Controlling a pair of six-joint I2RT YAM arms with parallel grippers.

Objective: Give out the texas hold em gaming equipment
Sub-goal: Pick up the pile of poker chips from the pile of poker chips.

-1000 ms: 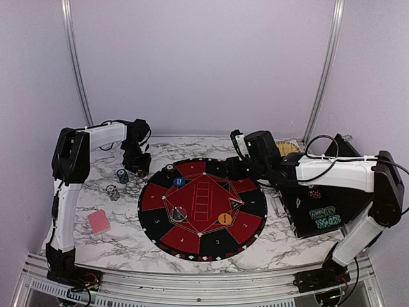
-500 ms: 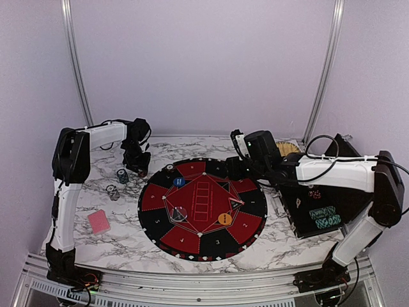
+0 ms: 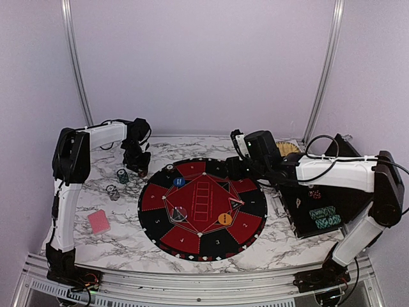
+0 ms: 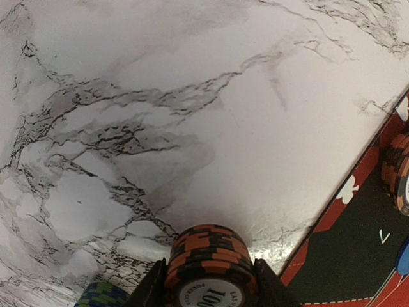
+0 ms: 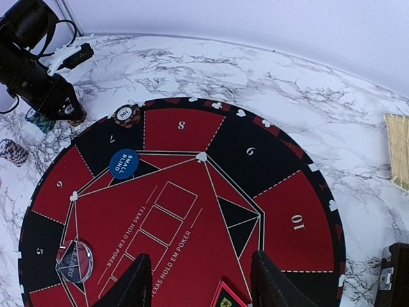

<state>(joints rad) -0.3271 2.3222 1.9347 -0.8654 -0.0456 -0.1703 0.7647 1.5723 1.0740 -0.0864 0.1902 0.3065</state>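
Observation:
The bare black section by the clear button [image 3: 153, 219] is further back than my left gripper. My left gripper should lift, move back and lower the stack onto that section next.
My left gripper [image 4: 211, 281] is shut on a stack of orange-and-black poker chips [image 4: 208, 252], its fingers [image 4: 150, 288] pressed to both sides. It stands on the marble just off the mat's left rim, where the left gripper [image 3: 137, 169] reaches down. A green-blue chip stack [image 3: 122, 176] and another stack [image 3: 113, 192] stand nearby. One chip stack [image 5: 126, 115] sits on the mat's section 7. The blue button [image 5: 124, 163], clear button [image 5: 75, 262] and orange button [image 3: 224, 219] lie on the mat. A pink-backed card [image 3: 99, 221] lies front left. My right gripper [image 5: 201, 281] hangs open over the mat, holding nothing.
The round black-and-red mat [image 3: 192, 240] fills the table's middle. A black case [image 3: 300, 211] with more chips [image 3: 324, 217] lies open at the right, under the right arm. A woven tan item [image 5: 399, 150] sits at the back right.
The left gripper's jaws have drawn in against the orange-and-black chip stack. Both arms otherwise hold their places.

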